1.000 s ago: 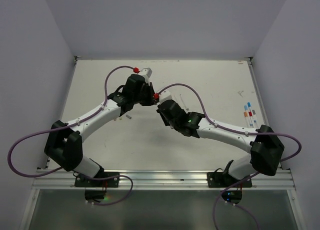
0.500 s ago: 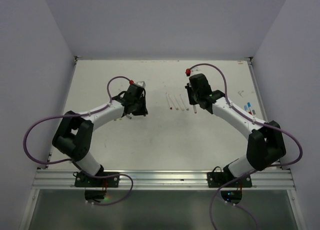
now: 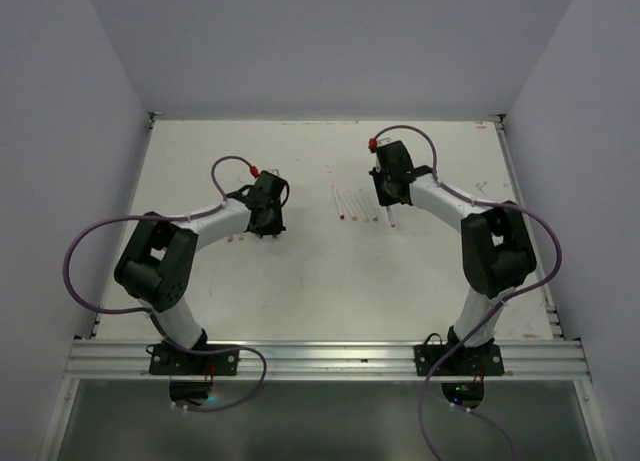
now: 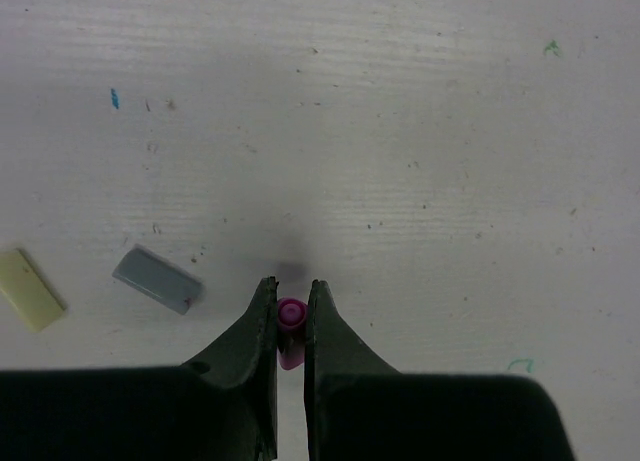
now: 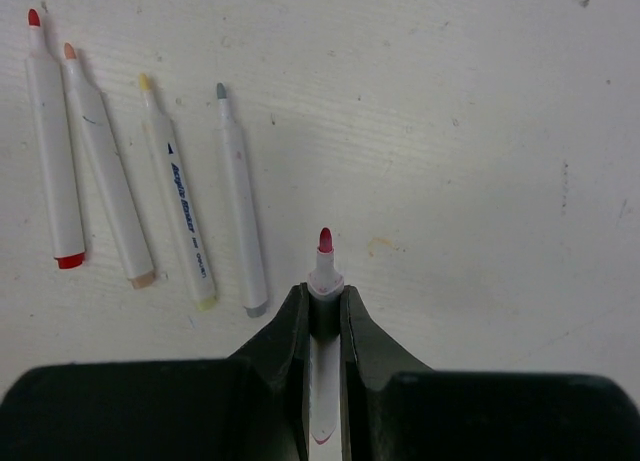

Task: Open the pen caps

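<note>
To get close beside the grey pen, my right gripper should lower toward the table first.
My left gripper is shut on a small pink pen cap, held low over the white table. A grey cap and a pale yellow cap lie loose to its left. My right gripper is shut on a white pen whose red tip is bare and points away from me. Left of it lie several uncapped pens in a row: red, orange, yellow, grey. From above, the left gripper and the right gripper flank that row.
Pale walls enclose the table on three sides. A metal rail carrying both arm bases runs along the near edge. Purple cables loop out from the arms. The folded right arm covers the table's right side.
The grippers were together at mid-table one second ago and have parted. The left went left with the pink cap. The right swung right with the pen and stands beside the row.
</note>
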Tool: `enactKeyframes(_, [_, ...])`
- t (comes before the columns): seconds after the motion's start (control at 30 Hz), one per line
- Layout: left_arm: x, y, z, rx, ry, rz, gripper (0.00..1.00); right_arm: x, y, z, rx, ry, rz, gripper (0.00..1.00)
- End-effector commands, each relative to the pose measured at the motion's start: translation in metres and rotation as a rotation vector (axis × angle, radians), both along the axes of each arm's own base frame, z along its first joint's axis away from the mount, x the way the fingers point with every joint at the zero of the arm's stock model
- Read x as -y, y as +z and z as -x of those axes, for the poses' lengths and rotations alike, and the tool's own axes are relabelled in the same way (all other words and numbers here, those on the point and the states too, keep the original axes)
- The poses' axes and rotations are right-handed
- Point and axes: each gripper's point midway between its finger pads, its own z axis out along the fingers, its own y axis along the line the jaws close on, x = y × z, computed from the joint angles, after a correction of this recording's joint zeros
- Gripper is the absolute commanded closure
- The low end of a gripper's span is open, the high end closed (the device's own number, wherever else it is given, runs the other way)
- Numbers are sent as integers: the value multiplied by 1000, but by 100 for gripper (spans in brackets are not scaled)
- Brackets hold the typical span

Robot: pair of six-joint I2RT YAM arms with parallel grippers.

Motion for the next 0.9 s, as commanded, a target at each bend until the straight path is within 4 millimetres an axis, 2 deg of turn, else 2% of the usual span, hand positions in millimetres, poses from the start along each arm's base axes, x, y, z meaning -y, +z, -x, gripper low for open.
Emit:
enactKeyframes(0.0, [-22,-6,-2,-2,62,-53,100,-13,11,-20,39,36,-33,100])
enactKeyframes(0.17, [-37,-6,-5,16,105,-49,100,-16,-3,-31,39,39,-20,100])
enactKeyframes(0.27, [-45,-7,-8,17,126,-51,97,-17,-4,-39,39,29,-7,100])
enactKeyframes(0.4, [-48,-11,-8,10,134,-42,90,-21,-14,-45,18,34,-8,100])
enactKeyframes(0.57, [-54,-13,-8,9,154,-45,76,-24,-19,-48,9,42,-11,100])
enactKeyframes(0.7, [-56,-14,-7,8,159,-48,61,-26,-24,-48,5,43,-20,100])
enactKeyframes(0.87, [-56,-11,-9,20,154,-45,58,-33,-32,-48,-15,58,-45,100])
